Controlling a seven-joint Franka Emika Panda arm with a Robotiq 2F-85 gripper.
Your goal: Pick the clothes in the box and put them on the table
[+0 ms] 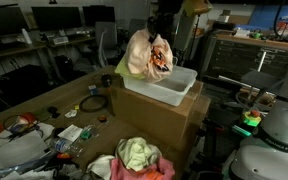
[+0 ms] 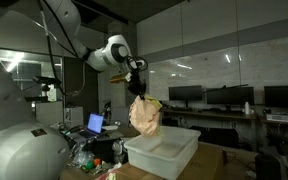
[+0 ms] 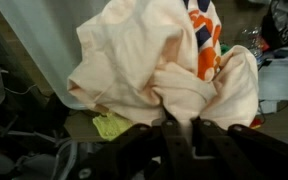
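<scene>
My gripper needs to swing away from the box (image 2: 164, 150) next and go over the light green and pink heap to release the bundle, because it is still hanging above the box.
My gripper (image 3: 181, 122) is shut on a bundle of pale peach cloth with an orange, white and navy patterned part (image 3: 154, 55). The bundle hangs from the gripper (image 2: 137, 93) above the white plastic box (image 2: 164, 150) in both exterior views; the cloth (image 1: 147, 55) hangs over the box's (image 1: 169, 88) near-left end. The box sits on a large cardboard carton (image 1: 159, 115). A second heap of light green and pink clothes (image 1: 136, 157) lies on the table in front of the carton. The inside of the box looks empty.
The table (image 1: 44, 100) holds cables, tools and small clutter at its left end (image 1: 44, 135). A laptop (image 2: 96, 123) stands beside the box. Desks with monitors (image 2: 224, 97) and chairs line the background. A yellow-green cloth (image 3: 111, 125) hangs from the gripper with the peach cloth.
</scene>
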